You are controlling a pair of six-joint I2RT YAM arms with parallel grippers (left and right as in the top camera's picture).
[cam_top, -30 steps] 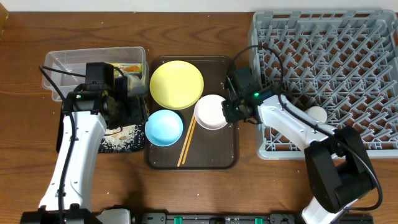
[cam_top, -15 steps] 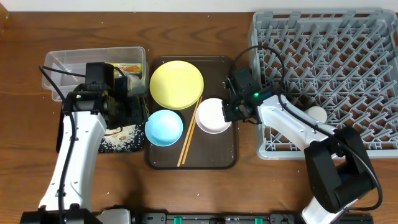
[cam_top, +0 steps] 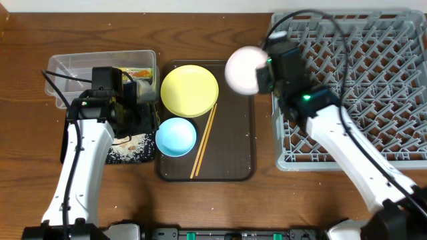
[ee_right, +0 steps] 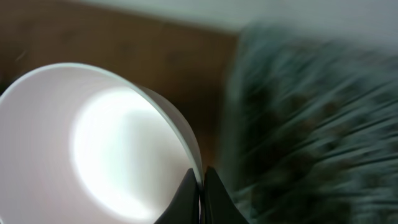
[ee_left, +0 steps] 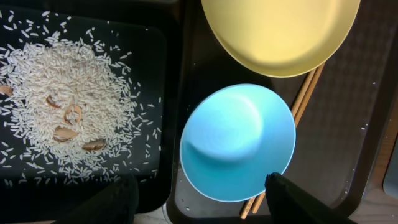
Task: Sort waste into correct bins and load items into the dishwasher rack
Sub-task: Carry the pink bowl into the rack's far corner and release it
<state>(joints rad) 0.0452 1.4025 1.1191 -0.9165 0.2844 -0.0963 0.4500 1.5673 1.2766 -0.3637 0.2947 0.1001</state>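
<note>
To the right of my right gripper in the overhead view are the rack's empty far wires, so I should carry the bowl outward over them, tilting, and release.
My right gripper (cam_top: pixel 261 75) is shut on the rim of the white bowl (cam_top: pixel 243 69) and holds it in the air beside the left edge of the grey dishwasher rack (cam_top: pixel 353 87); in the right wrist view the gripper (ee_right: pixel 200 180) pinches the bowl's rim (ee_right: pixel 93 137), the rack blurred behind. My left gripper (ee_left: pixel 199 199) is open above the light blue bowl (ee_left: pixel 239 142), which sits next to the yellow plate (ee_left: pixel 280 34) and two chopsticks (ee_left: pixel 305 93). Rice grains (ee_left: pixel 62 93) lie in the black tray (cam_top: pixel 133 143). The printed wrapper (cam_top: pixel 137 71) lies in the clear tub (cam_top: pixel 73 63).
The brown serving tray (cam_top: pixel 233 153) holds the plate (cam_top: pixel 189 90), blue bowl (cam_top: pixel 176 136) and chopsticks (cam_top: pixel 202 150). My right arm crosses the rack's front edge. The pale cup is hidden.
My right gripper lifted the white bowl off the serving tray and swung it up and back toward the rack's left edge. The left arm has not moved.
</note>
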